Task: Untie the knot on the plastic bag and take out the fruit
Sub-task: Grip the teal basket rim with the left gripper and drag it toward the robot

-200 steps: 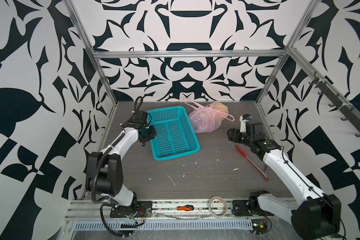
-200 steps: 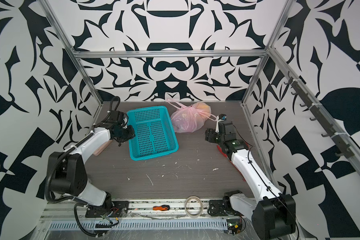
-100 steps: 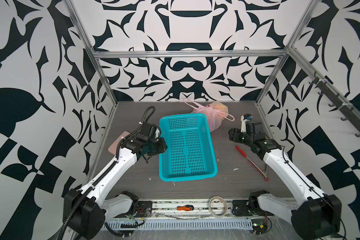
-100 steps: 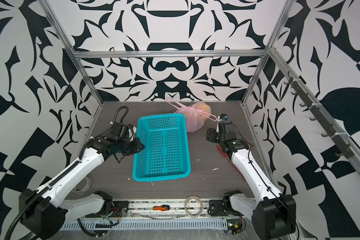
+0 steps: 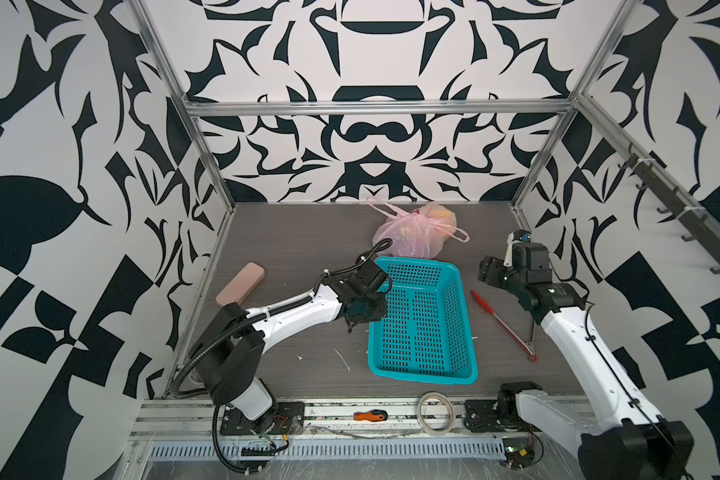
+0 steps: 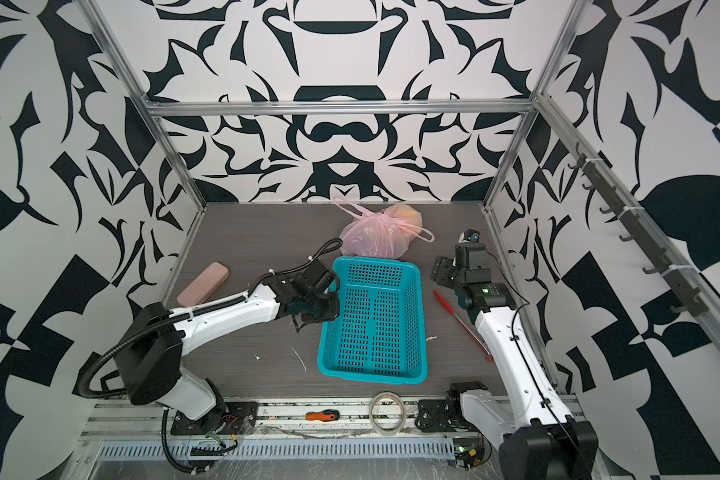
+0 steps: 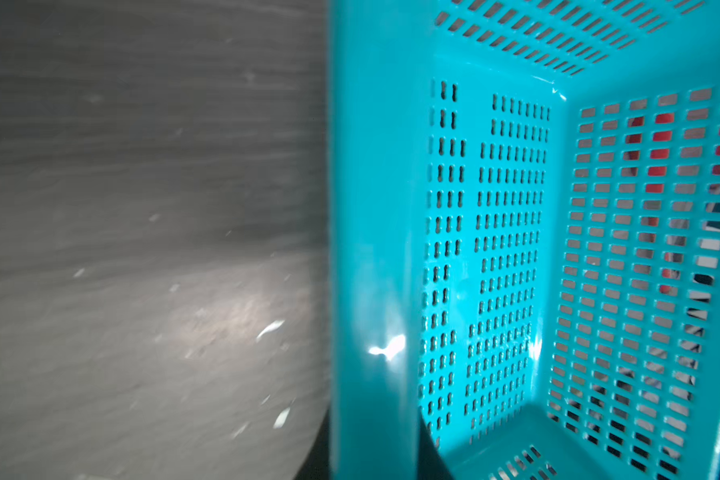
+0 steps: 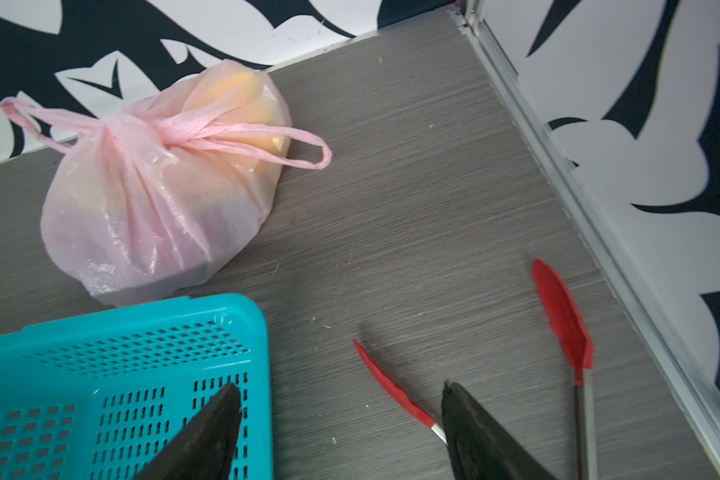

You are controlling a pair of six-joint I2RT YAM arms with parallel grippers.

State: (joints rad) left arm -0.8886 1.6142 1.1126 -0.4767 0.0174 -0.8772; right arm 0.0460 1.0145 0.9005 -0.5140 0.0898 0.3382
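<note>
My left gripper slides the teal basket [image 5: 422, 376] toward the red tongs next and releases the basket's side, as open table lies across the basket from my gripper.
The pink plastic bag [image 5: 412, 235] [image 6: 377, 237] lies at the back of the table, its knot [image 8: 163, 133] tied on top with the two handle loops sticking out. Fruit shows only as an orange-yellow shape [image 8: 233, 87] through the plastic. My left gripper [image 5: 366, 309] [image 7: 375, 457] is shut on the left wall of the teal basket [image 5: 422, 376] [image 7: 371, 208]. Right of the basket my right gripper [image 5: 489, 272] [image 8: 341, 395] hangs open and holds nothing, well short of the bag.
Red tongs [image 5: 501, 324] [image 8: 566, 316] lie between the basket and the right arm. A pink case [image 5: 240, 282] lies by the left wall. A tape roll [image 5: 434, 413] and a screwdriver [image 5: 370, 414] sit on the front rail. The basket's far rim [image 8: 142, 311] almost touches the bag.
My left arm has lifted the basket and carried it from the back left to the middle of the table. The right arm has barely moved.
</note>
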